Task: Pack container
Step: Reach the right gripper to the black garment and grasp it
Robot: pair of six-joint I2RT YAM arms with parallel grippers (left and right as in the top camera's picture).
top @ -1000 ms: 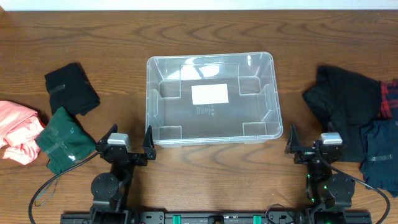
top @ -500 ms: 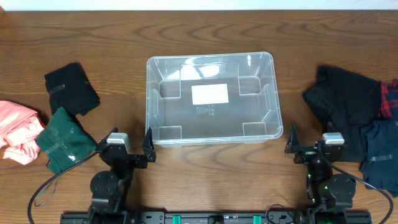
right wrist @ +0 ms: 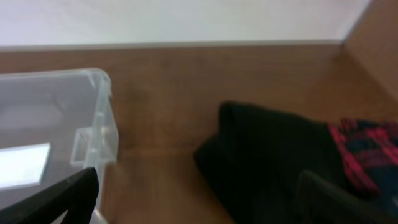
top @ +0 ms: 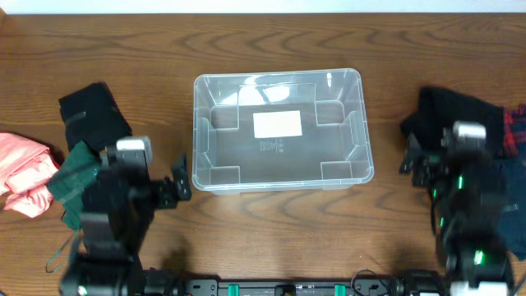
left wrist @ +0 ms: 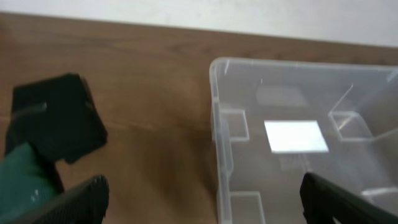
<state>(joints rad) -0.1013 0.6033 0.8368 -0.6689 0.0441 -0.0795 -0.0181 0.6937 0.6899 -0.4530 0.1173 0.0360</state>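
My right gripper should next move down and outward onto the end of the black cloth nearest the container, because the cloth's other end is lying against the red plaid cloth.
The clear container (top: 358, 123) with a white label on its bottom stands at the table's middle and holds nothing. It also shows in the left wrist view (left wrist: 217, 112) and the right wrist view (right wrist: 102, 106). My left gripper (top: 144, 185) is open and empty, raised at the container's front left corner, next to a green cloth (top: 76, 168). My right gripper (top: 448, 164) is open and empty, raised over a black cloth (top: 448, 115) right of the container.
A black folded cloth (top: 94, 115) and a pink cloth (top: 20, 168) lie at the left. A red plaid cloth (top: 514, 131) lies at the right edge, also in the right wrist view (right wrist: 364, 143). The black cloth shows in the left wrist view (left wrist: 53, 118).
Both arms have risen from their low rest at the front edge and moved forward. The left one now hangs beside the green cloth, the right one over the black cloth.
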